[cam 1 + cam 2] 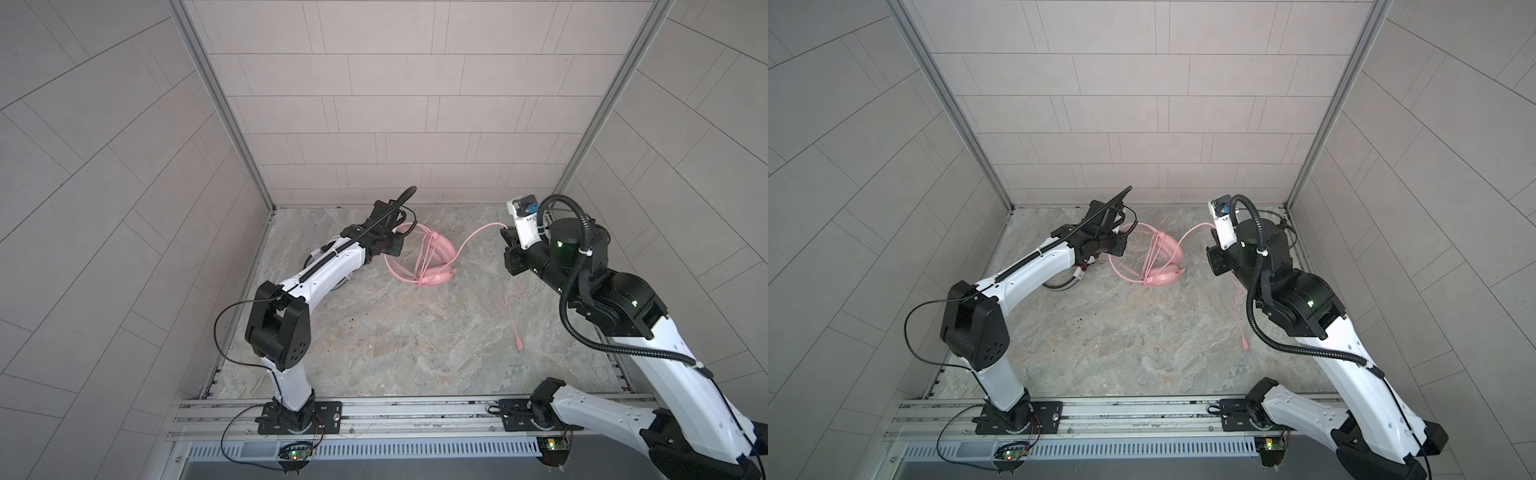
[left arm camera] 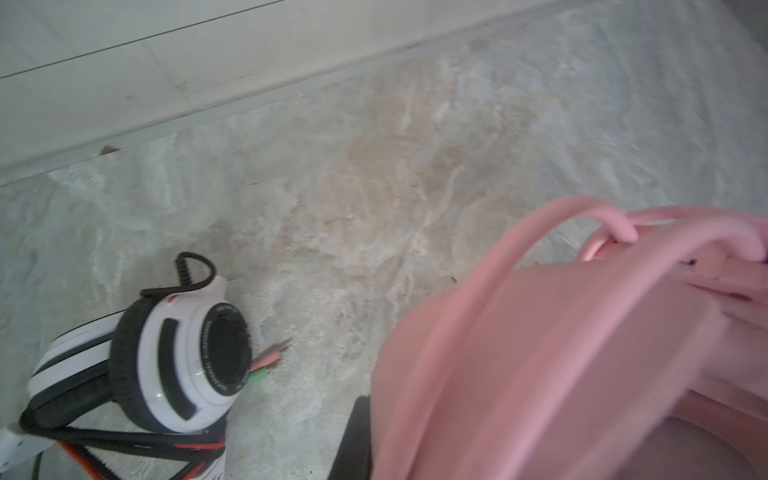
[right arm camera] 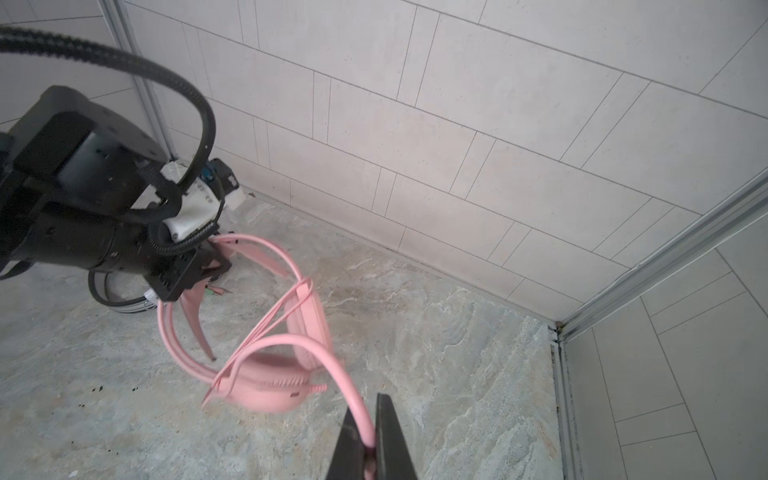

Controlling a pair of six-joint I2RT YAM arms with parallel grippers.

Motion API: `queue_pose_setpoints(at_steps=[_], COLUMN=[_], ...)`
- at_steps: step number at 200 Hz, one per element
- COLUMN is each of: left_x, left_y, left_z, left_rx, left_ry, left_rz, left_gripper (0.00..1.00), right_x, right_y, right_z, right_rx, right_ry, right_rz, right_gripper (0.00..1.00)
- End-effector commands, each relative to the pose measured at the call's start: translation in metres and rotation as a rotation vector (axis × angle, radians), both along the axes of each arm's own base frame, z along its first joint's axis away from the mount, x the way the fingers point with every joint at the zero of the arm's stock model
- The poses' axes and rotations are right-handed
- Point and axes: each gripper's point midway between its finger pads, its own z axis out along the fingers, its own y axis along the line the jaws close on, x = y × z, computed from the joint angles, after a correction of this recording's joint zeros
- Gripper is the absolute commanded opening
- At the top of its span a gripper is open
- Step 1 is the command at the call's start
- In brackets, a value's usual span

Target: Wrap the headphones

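The cord's loop will continue as my right gripper next moves outward and down to the pink earcups' far side (image 1: 444,242) (image 3: 320,316) and lets go.
The pink headphones (image 1: 436,259) (image 1: 1165,259) hang tilted above the back middle of the floor, with part of their thin cord looped over the headband (image 3: 266,328). My left gripper (image 1: 397,243) (image 1: 1121,243) (image 3: 195,270) is shut on the pink headband (image 2: 540,353). My right gripper (image 1: 505,233) (image 1: 1212,235) (image 3: 370,440) is shut on the pink cord (image 3: 332,357), a little right of the earcups. The cord's free end runs toward the front to its plug (image 1: 519,345) (image 1: 1245,344). The white and black headphones (image 2: 187,361) (image 1: 311,259) lie mostly hidden under my left forearm.
Tiled walls close the marble floor (image 1: 395,340) on three sides, and the back wall (image 3: 415,145) stands close behind the pink headset. A metal rail (image 1: 395,415) with both arm bases runs along the front edge. Small dark specks (image 1: 353,320) dot the floor.
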Motion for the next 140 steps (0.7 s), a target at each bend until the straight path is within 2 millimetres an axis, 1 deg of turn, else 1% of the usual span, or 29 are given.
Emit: queue_pose_setpoints(at_steps=[1,15,25,45,52,67,87,102,122,140], left_x=[-0.028,-0.045,-0.059,-0.084,-0.094,-0.111,-0.123,-0.130,-0.139,-0.139], left_y=[-0.022,-0.030,-0.036,-0.048,-0.053,-0.062,-0.065,-0.069,-0.074,-0.071], left_z=[0.035,0.034,0.032,0.034,0.038,0.047,0.065,0.082,0.101,0.116], left_rx=[-0.099,-0.108,-0.146,-0.242,-0.290,-0.393,-0.475,-0.550,-0.647,-0.690], left_ry=[-0.034,-0.015,0.012,0.050,0.063,0.105,0.154,0.152,0.165,0.140], left_rz=[-0.159,-0.220,-0.272,-0.364,-0.407,-0.486,-0.517,-0.543,-0.573,-0.560], left_gripper=[0.00,0.00,0.00,0.00,0.00,0.00,0.00,0.00,0.00,0.00], right_x=[0.009,0.019,0.027,0.045,0.051,0.066,0.084,0.095,0.102,0.106], right_y=[-0.008,-0.009,-0.011,-0.015,-0.015,-0.017,-0.019,-0.020,-0.016,-0.011], right_z=[0.026,0.028,0.027,0.019,0.013,-0.004,-0.033,-0.056,-0.085,-0.101], right_rx=[0.019,0.035,0.047,0.086,0.105,0.124,0.144,0.183,0.217,0.241], right_ry=[-0.077,-0.070,-0.063,-0.034,-0.016,0.040,0.117,0.179,0.257,0.288], right_rz=[-0.033,-0.040,-0.047,-0.057,-0.052,-0.046,-0.046,-0.033,0.006,0.025], right_gripper=[0.00,0.00,0.00,0.00,0.00,0.00,0.00,0.00,0.00,0.00])
